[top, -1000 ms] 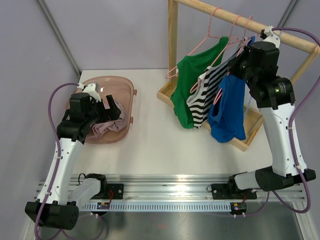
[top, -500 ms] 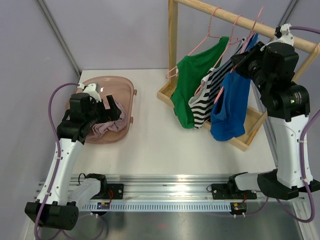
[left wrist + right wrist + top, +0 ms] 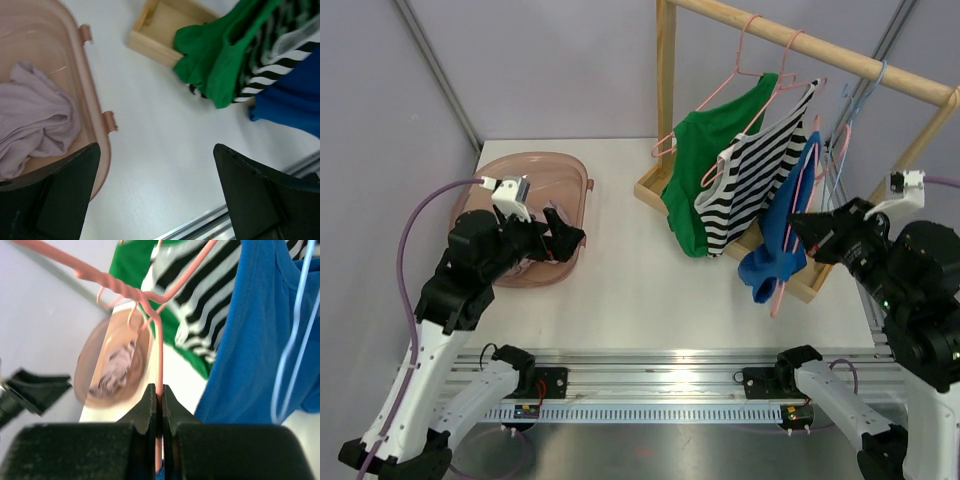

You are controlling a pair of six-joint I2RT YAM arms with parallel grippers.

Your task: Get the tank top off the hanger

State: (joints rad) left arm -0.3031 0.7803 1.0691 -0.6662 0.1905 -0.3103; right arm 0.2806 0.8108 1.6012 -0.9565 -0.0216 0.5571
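My left gripper swings to the right in the top view next, onto the blue tank top's upper edge, since my right gripper already holds the hanger.
The blue tank top (image 3: 782,225) hangs on a pink wire hanger (image 3: 781,288), off the wooden rail (image 3: 800,45) and tilted over the rack's front edge. My right gripper (image 3: 800,228) is shut on that hanger's wire (image 3: 160,365), with the blue tank top (image 3: 250,340) just to its left. My left gripper (image 3: 561,240) is wide open and empty, above the table beside the pink basket (image 3: 535,160). In the left wrist view the gripper (image 3: 160,192) has bare table between its fingers, with the blue top (image 3: 295,100) far right.
A green top (image 3: 705,160) and a striped top (image 3: 750,180) hang on pink hangers on the rail. Empty blue wire hangers (image 3: 850,120) hang further right. The rack's wooden base (image 3: 655,190) stands at the back right. The basket holds a lilac garment (image 3: 35,120).
My right arm has swung down and toward the front, taking the pink hanger with the blue tank top off the rail. My left gripper has moved slightly right.
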